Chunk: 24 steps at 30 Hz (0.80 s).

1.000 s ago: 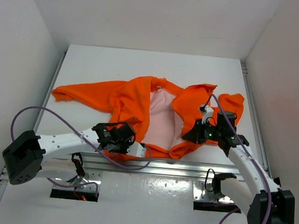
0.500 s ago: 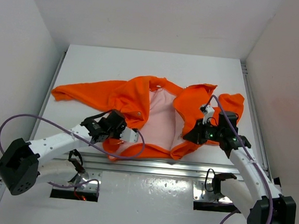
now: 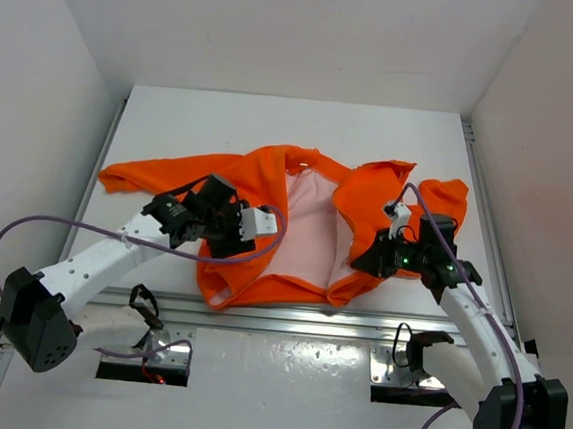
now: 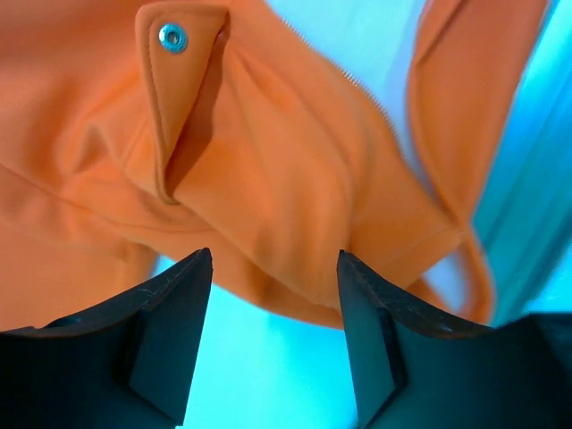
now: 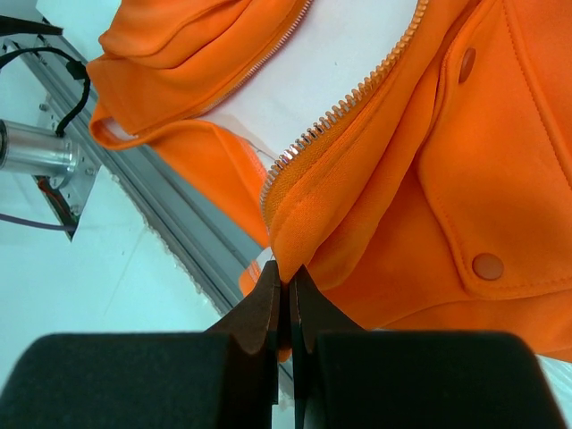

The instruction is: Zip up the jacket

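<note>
My left gripper is going to turn, move back and go down onto the bunched fold near the hem, because only the opposite panel's corner is held.
The orange jacket (image 3: pixel 259 187) lies open on the white table, its pale lining (image 3: pixel 310 227) facing up and one sleeve stretched out to the left. My left gripper (image 3: pixel 232 238) hovers over the jacket's left front panel. In the left wrist view this gripper (image 4: pixel 274 268) is open and empty, with the orange fabric and a snap pocket flap (image 4: pixel 172 37) beyond it. My right gripper (image 3: pixel 363 261) is shut on the lower corner of the right front panel. The right wrist view shows it (image 5: pixel 288 277) pinching the hem just below the zipper teeth (image 5: pixel 349 103).
A metal rail (image 3: pixel 297 319) runs along the table's near edge, right under the jacket's hem. Purple cables (image 3: pixel 75 226) loop from both arms. White walls close in the table on the left, right and back.
My left gripper has opened, let go of the left panel's hem and moved away from the near edge, up over the panel. The panel's hem now lies spread by the rail. The right gripper stayed put.
</note>
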Motion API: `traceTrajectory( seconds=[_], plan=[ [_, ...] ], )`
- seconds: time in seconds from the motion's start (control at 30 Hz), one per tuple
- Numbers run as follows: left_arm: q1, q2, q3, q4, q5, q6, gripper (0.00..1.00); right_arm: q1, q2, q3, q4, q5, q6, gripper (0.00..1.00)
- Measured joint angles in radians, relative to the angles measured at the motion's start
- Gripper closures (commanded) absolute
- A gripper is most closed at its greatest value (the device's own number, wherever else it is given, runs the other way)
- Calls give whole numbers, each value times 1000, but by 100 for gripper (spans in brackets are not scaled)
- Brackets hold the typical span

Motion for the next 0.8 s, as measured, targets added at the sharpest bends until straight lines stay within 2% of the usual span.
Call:
traceTrajectory(
  seconds=[0.2,0.37,0.43,0.57,0.8],
  plan=[
    [44,51,68,-83,117,-182,36,0,-9,0,-10,-1,0,100],
    [72,129,118,-145,185,-317,41,0,-9,0,-13,-1,0,100],
    [71,161,143,-167,203,-360,46,0,-9,0,-14,-1,-2,100],
    [33,245,229,-229,208,-407,54,0,-10,0,-19,-1,-7,100],
    [-16,473,451,-399,137,-379,56,0,-16,0,-36,1,-19,100]
  ],
)
